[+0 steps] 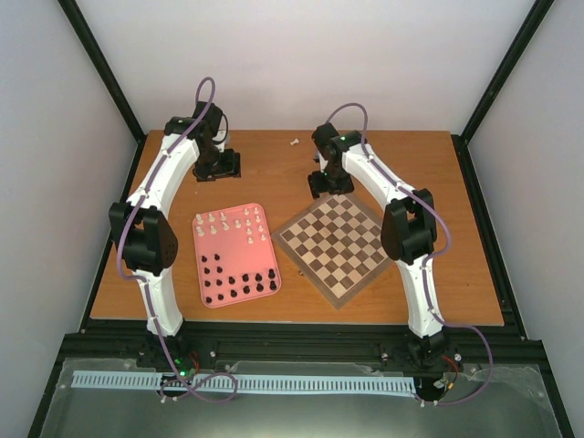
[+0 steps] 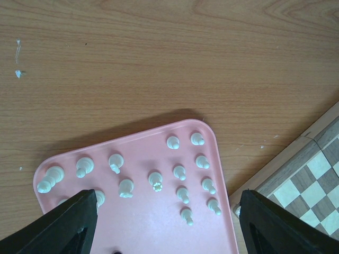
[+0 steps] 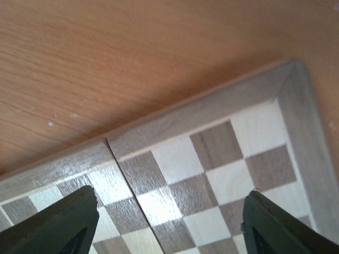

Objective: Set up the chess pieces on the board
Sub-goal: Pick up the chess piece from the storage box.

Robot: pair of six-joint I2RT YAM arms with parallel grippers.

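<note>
Next I need to move my left gripper back and down to the notched-top white piece and close around its neck, as gaps are on either side of it.
The cream-white chess pieces stand on the far half of a pink tray, and the black pieces on its near half. The wooden board lies to the right of the tray, turned diamond-wise, with no pieces on it. My left gripper is open and empty beyond the tray's far edge. Its wrist view shows the white pieces on the tray between the open fingers. My right gripper is open and empty over the board's far corner.
One small white piece lies alone on the wooden table near the back wall. The board's corner sits close to the tray's right edge. Black frame posts and white walls enclose the table.
</note>
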